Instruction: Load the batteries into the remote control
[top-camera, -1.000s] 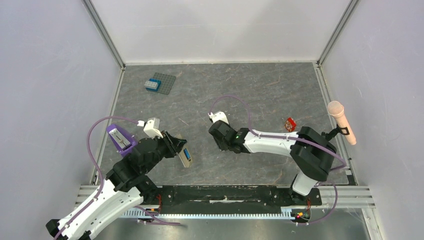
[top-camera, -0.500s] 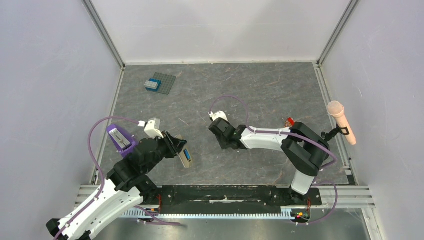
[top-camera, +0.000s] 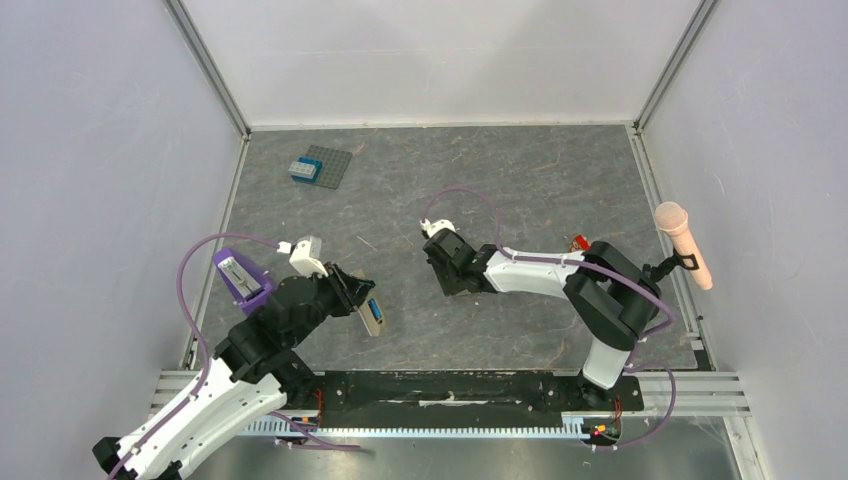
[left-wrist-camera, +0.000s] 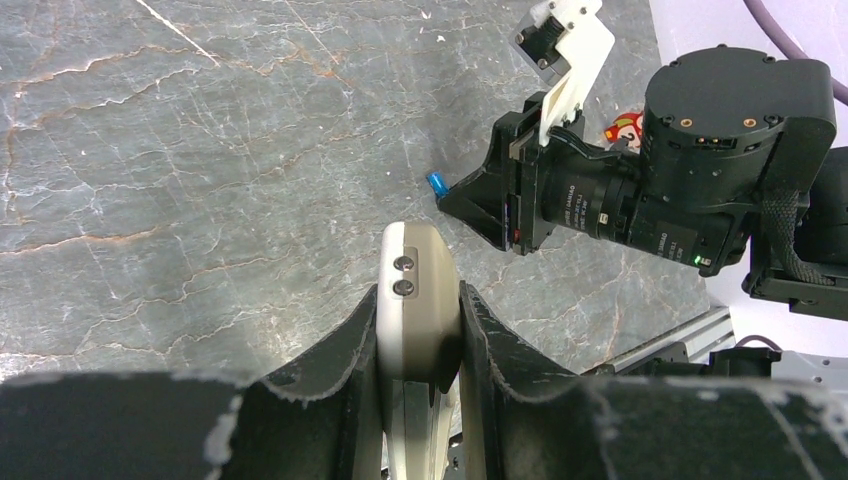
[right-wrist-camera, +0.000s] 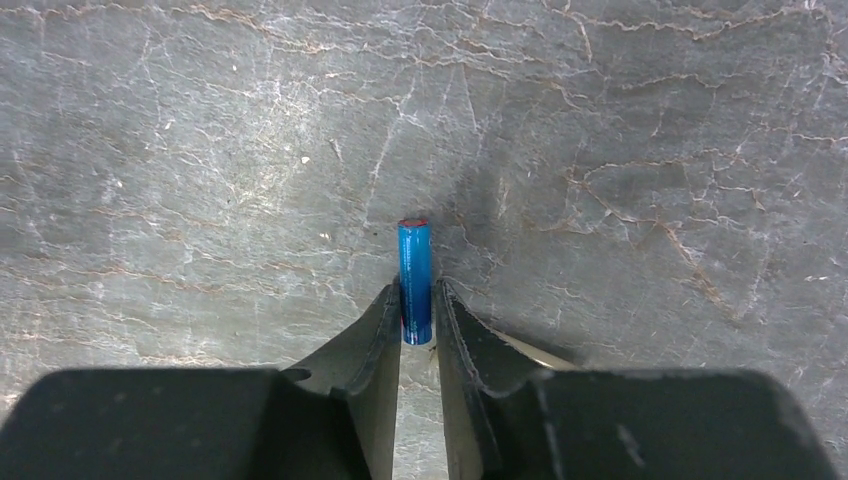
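The robot will next raise its right gripper off the table and turn it toward the remote control's hollow (top-camera: 374, 310) to release the battery there, because that hollow is uncovered.
My left gripper (left-wrist-camera: 418, 292) is shut on the white remote control (left-wrist-camera: 417, 268), holding it edge-up above the table. In the top view the remote control (top-camera: 372, 319) sticks out of that gripper (top-camera: 355, 298) and a blue cell (top-camera: 373, 307) lies in its recess. Another blue battery (right-wrist-camera: 415, 280) lies on the grey table, red tip pointing away. My right gripper (right-wrist-camera: 417, 298) is down at the table with a finger pressed against each side of that battery's near end. From the left wrist view the battery (left-wrist-camera: 437, 183) shows at the right gripper's (left-wrist-camera: 452, 196) tips.
A blue brick on a grey studded plate (top-camera: 318, 166) sits at the far left. A purple holder (top-camera: 240, 277) stands by the left wall. A small red-and-white object (top-camera: 579, 242) lies behind the right arm. A pink microphone (top-camera: 685, 243) hangs at the right wall.
The right gripper's jaws have closed in onto the battery, and its wrist has shifted slightly right and farther. The left arm with the remote has stayed still.
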